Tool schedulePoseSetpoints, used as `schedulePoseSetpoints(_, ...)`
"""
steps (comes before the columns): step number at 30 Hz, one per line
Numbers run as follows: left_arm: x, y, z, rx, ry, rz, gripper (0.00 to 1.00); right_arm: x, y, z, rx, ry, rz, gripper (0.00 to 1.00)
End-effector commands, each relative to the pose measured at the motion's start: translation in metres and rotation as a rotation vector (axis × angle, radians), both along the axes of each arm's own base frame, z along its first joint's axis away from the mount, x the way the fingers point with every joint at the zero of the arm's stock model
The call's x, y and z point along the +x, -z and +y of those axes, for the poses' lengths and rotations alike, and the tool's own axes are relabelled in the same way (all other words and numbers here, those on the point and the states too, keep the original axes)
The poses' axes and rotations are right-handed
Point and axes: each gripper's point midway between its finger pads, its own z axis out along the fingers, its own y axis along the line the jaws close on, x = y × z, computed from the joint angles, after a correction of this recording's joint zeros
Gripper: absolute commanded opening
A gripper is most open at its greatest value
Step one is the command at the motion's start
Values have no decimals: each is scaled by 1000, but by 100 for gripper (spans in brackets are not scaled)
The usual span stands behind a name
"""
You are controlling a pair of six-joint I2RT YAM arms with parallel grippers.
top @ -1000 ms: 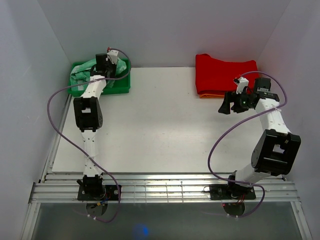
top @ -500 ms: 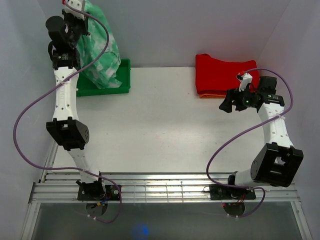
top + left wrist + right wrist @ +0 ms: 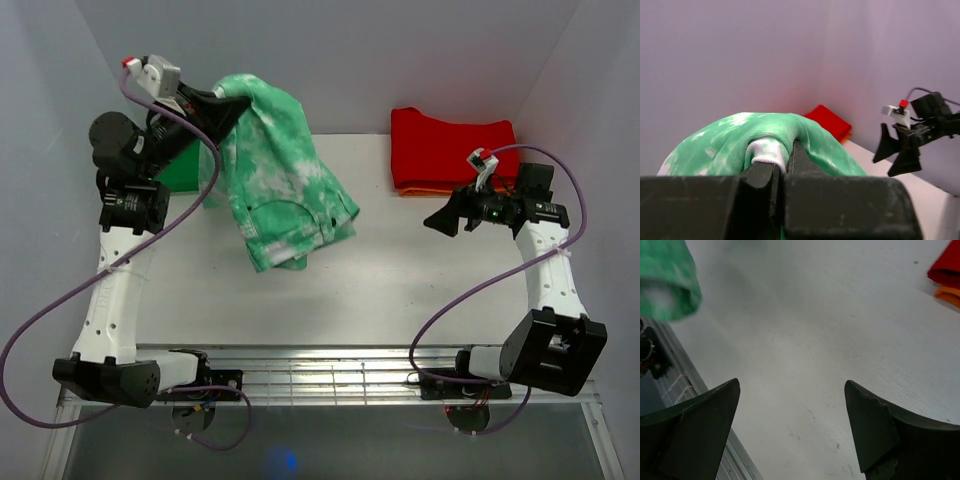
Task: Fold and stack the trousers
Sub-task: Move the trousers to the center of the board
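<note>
The back middle of the table is below my left gripper, to its right in the top view, so my left gripper should lower across to it and keep hold of the fold of the trousers.
The mint green tie-dye trousers (image 3: 280, 185) hang bunched from my left gripper (image 3: 225, 100), which is shut on a fold of them high above the table's back left. In the left wrist view the cloth (image 3: 730, 142) is pinched between the shut fingers (image 3: 762, 175). Their lower end hangs over the white table (image 3: 330, 290). My right gripper (image 3: 447, 217) is open and empty above the table's right side, below the red garment. In the right wrist view its fingers (image 3: 705, 415) stand wide apart over bare table, with a trouser end (image 3: 665, 280) at the top left.
A folded red garment (image 3: 450, 150) lies on an orange one (image 3: 420, 190) at the back right. A green bin (image 3: 185, 170) sits at the back left, mostly behind my left arm. Walls close in at left, right and back. A metal rail (image 3: 330, 375) runs along the near edge.
My left gripper lifted the trousers out of the green bin, raised them high, then swung them right over the table. My right gripper moved slightly left and up.
</note>
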Motion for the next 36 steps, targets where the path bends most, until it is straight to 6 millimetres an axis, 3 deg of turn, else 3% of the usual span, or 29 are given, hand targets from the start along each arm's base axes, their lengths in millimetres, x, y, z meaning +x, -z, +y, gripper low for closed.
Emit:
schedulePoseSetpoints(1,5,39,-23,-133,86,176,0,-52,-27,48,218,-219,-50,90)
schedulePoseSetpoints(2,4,46,-29,-142,97,201,0,-64,-14,60,234,-255,-34,90)
schedulePoseSetpoints(4,5,78,-49,-154,153,303,0,-70,-28,73,224,-287,-163,90)
schedulePoseSetpoints(7,13,126,-73,-164,185,457,0,-84,-11,100,203,-373,-172,90)
schedulePoseSetpoints(9,23,147,-78,-171,143,500,0,-82,2,103,193,-381,-135,90)
schedulePoseSetpoints(10,27,172,-85,-167,129,555,0,-81,14,101,181,-368,-79,90)
schedulePoseSetpoints(14,49,201,-99,-189,96,630,0,-80,43,103,66,-390,-49,90)
schedulePoseSetpoints(18,70,200,-110,-207,79,639,0,-64,67,101,-49,-303,-49,90)
schedulePoseSetpoints(21,83,217,-114,-178,47,704,0,-50,68,100,-83,-263,-64,90)
schedulePoseSetpoints(24,81,242,-112,-115,22,767,0,-37,77,100,-105,-247,4,90)
schedulePoseSetpoints(27,73,247,-100,-123,-15,757,0,-27,80,107,-96,-248,48,90)
schedulePoseSetpoints(28,72,245,-97,-127,-20,749,0,-23,92,110,-94,-225,108,90)
schedulePoseSetpoints(30,75,237,-84,-148,-41,732,0,-13,97,123,-75,-225,99,91)
schedulePoseSetpoints(33,80,231,-67,-148,-61,734,0,-10,121,150,-41,-234,173,91)
schedulePoseSetpoints(36,80,224,-57,-139,-42,735,0,-15,137,178,-43,-268,232,90)
